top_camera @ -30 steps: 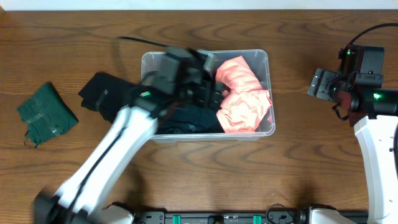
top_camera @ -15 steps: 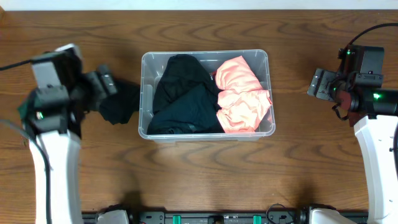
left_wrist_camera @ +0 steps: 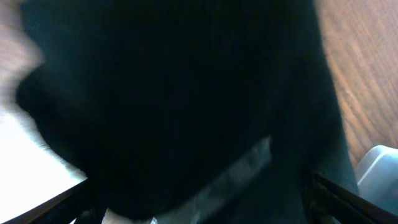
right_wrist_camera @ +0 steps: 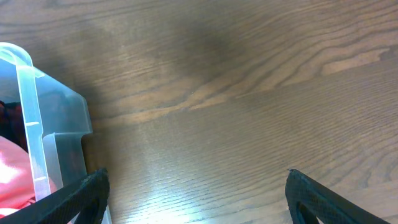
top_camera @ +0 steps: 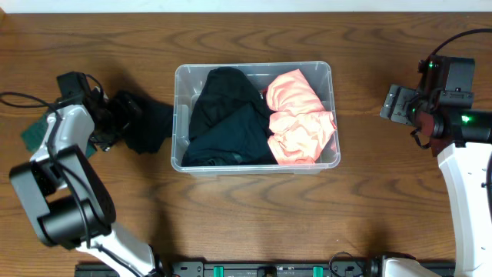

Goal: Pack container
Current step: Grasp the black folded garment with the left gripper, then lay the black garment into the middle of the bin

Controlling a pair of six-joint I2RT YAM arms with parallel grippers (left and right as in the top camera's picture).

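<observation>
Next, the left gripper stays low over the garment's end away from the bin (top_camera: 127, 125) and closes its fingers on the black fabric between them.
The container (top_camera: 182, 77) is a clear plastic bin in the middle of the table. It holds dark clothing (top_camera: 227, 115) on its left side and coral-pink clothing (top_camera: 300, 115) on its right. A black garment (top_camera: 150, 123) lies on the table just left of it. My left gripper (top_camera: 121, 114) is down over this garment. In the left wrist view black fabric (left_wrist_camera: 174, 93) fills the frame between my spread fingers (left_wrist_camera: 199, 186). My right gripper (top_camera: 400, 104) is open and empty over bare wood to the right of the bin (right_wrist_camera: 43, 124), and its fingers (right_wrist_camera: 196, 177) are wide apart.
A green garment (top_camera: 29, 137) lies at the far left, partly hidden behind my left arm. A corner of the bin (left_wrist_camera: 379, 168) shows at the right edge of the left wrist view. Wood table (top_camera: 254, 215) lies in front of the bin.
My left arm has swung out of the bin to the left and come down onto the black garment. Dark clothing stays in the bin. The right arm has not moved.
</observation>
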